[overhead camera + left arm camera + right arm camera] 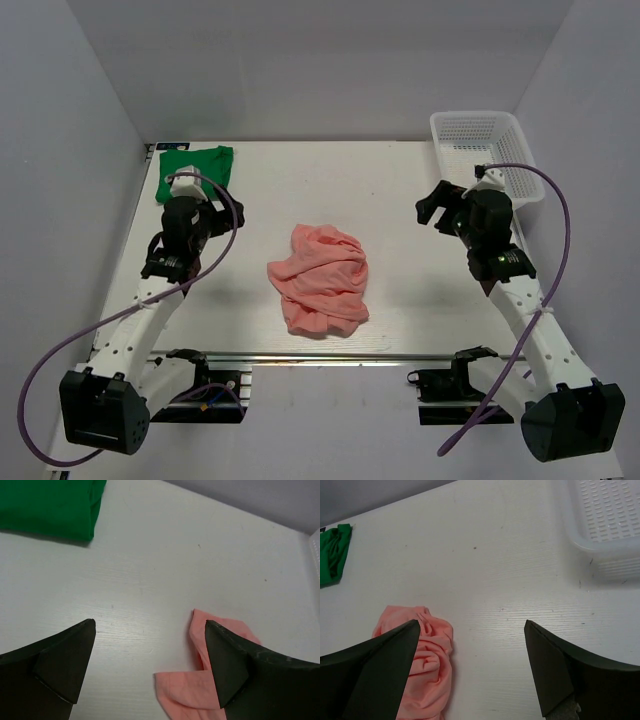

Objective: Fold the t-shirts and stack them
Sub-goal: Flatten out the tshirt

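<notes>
My left gripper will next go back down to the salmon-pink t-shirt, onto the pointed corner of its edge [273,269] [161,678], which sticks out over empty table.
The salmon-pink t-shirt [320,280] lies crumpled in a heap at the middle of the table. The bright green t-shirt [208,160] lies flat and folded at the far left corner, partly hidden behind my left wrist. My left gripper [218,218] hovers open between the two shirts, holding nothing. Its wrist view shows the pink cloth [200,685] by the right finger and the green shirt [50,505] at the upper left. My right gripper [437,205] is open and empty, right of the heap. In its view, pink folds [430,655] lie beside the left finger.
A white mesh basket [480,117] stands at the far right corner, close behind my right arm; its wall [600,550] fills that wrist view's upper right. Grey walls enclose the table on three sides. A metal rail [320,356] runs along the near edge.
</notes>
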